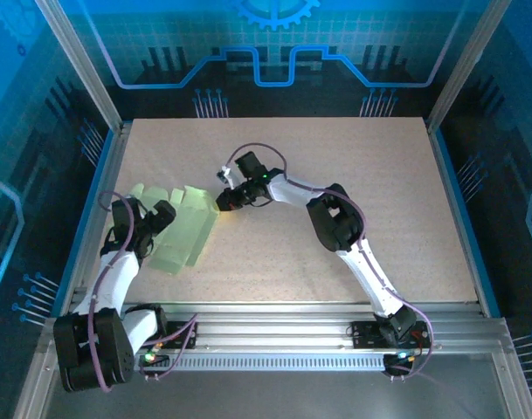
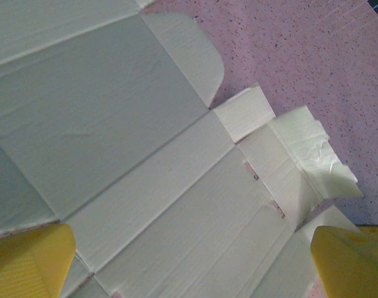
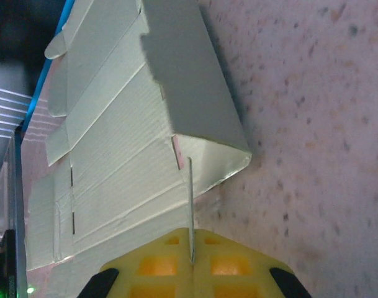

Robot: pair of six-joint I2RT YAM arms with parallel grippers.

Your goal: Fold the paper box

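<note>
I will next drag the paper box's flap away from the metal bar with my right gripper to let go of it, because the bare middle of the table is behind this gripper, below its arm.
The paper box (image 1: 193,229) is a pale green flat cut-out with flaps and tabs, lying on the left part of the table. My right gripper (image 1: 223,200) sits at the sheet's right edge. In the right wrist view its yellow fingers (image 3: 145,267) are shut on the thin edge of a flap of the paper box (image 3: 114,149), which stands lifted off the table. My left gripper (image 1: 154,223) hovers over the sheet's left side. In the left wrist view its yellow fingertips (image 2: 27,261) stand wide open above the flat panels of the paper box (image 2: 114,118), with nothing between them.
The speckled table (image 1: 362,166) stretches bare to the right and back of the sheet. A metal frame rail (image 1: 107,188) runs along the left edge close to the sheet, and slotted rails (image 1: 292,336) cross the front by the arm bases.
</note>
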